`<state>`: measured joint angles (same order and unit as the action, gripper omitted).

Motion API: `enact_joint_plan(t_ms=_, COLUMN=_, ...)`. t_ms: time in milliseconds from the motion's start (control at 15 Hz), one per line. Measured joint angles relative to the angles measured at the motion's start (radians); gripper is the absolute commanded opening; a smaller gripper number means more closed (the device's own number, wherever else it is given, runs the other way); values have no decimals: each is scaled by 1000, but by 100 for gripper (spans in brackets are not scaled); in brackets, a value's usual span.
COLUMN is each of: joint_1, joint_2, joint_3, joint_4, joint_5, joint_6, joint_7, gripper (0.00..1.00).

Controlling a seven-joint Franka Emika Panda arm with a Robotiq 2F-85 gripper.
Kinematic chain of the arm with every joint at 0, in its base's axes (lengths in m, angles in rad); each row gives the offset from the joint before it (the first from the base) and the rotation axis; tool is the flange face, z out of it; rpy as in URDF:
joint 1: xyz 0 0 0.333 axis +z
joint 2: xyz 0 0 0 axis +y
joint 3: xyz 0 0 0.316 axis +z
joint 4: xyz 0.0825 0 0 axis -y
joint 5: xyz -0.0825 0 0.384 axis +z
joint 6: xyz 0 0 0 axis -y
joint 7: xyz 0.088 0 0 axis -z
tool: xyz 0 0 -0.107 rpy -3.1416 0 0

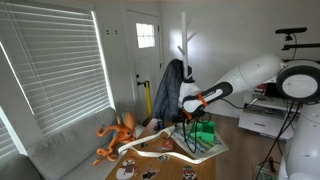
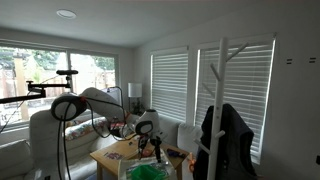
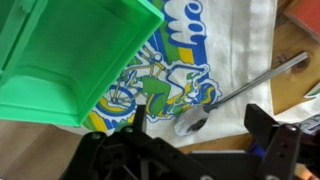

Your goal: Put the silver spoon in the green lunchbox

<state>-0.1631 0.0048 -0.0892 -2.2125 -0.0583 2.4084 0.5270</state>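
The spoon's handle runs at a slant across my gripper's fingers. My gripper will next turn and move outward and down onto the thin handle (image 3: 223, 99) beside the spoon's bowl.
The green lunchbox (image 3: 70, 55) fills the upper left of the wrist view and rests on a white cloth with a colourful print (image 3: 235, 35). The silver spoon (image 3: 250, 85) lies on that cloth, bowl towards me and handle running up to the right. My gripper (image 3: 200, 113) is open and empty, with its fingers on either side of the spoon's bowl and well above it. In both exterior views the gripper (image 1: 190, 106) (image 2: 146, 131) hangs low over the table, beside the green lunchbox (image 1: 205, 130) (image 2: 150, 172). The spoon is too small to make out there.
A wooden table (image 1: 205, 165) carries the cloth and small clutter. An orange plush octopus (image 1: 118, 135) sits on the sofa next to the table. A white coat stand with a dark jacket (image 1: 172, 85) stands behind it. A white cabinet (image 1: 262, 120) is at the side.
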Motion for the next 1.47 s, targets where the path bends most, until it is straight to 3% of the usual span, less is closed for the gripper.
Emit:
enact_joint_plan(t_ms=133, joint_1=4, joint_2=7, joint_3=0, joint_4=9, joint_5=-3, joint_6=-15, joint_7=87, gripper=100)
enact_joint_plan(t_ms=400, joint_1=6, joint_2=7, joint_3=-1, joint_4=17, joint_5=-5, joint_6=-21, joint_7=140, gripper=100)
enact_joint_plan(t_ms=667, joint_1=31, joint_2=20, joint_3=1, joint_4=18, joint_5=-11, joint_6=-21, joint_7=388, gripper=100)
enact_joint_plan(t_ms=800, joint_1=54, joint_2=33, joint_3=3, joint_4=20, joint_5=-15, joint_6=-21, joint_7=524, gripper=94)
enact_joint_plan(t_ms=867, joint_1=64, joint_2=40, joint_3=3, joint_4=23, joint_5=-24, joint_6=-21, joint_7=593, gripper=97)
enact_joint_plan(t_ms=1133, joint_1=83, joint_2=88, joint_3=1, joint_4=55, joint_5=-106, joint_6=-21, joint_7=827, gripper=88)
enact_joint_plan(t_ms=1267, joint_1=86, joint_2=120, joint_3=-2, joint_4=82, joint_5=-113, joint_6=-28, joint_7=848, gripper=80)
enact_joint_plan(t_ms=1333, joint_1=88, joint_2=136, joint_3=-2, joint_4=97, joint_5=-113, joint_6=-33, joint_7=848, gripper=63)
enact_joint_plan(t_ms=1467, joint_1=93, joint_2=163, joint_3=-1, joint_4=125, joint_5=-112, joint_6=-44, joint_7=845, gripper=53)
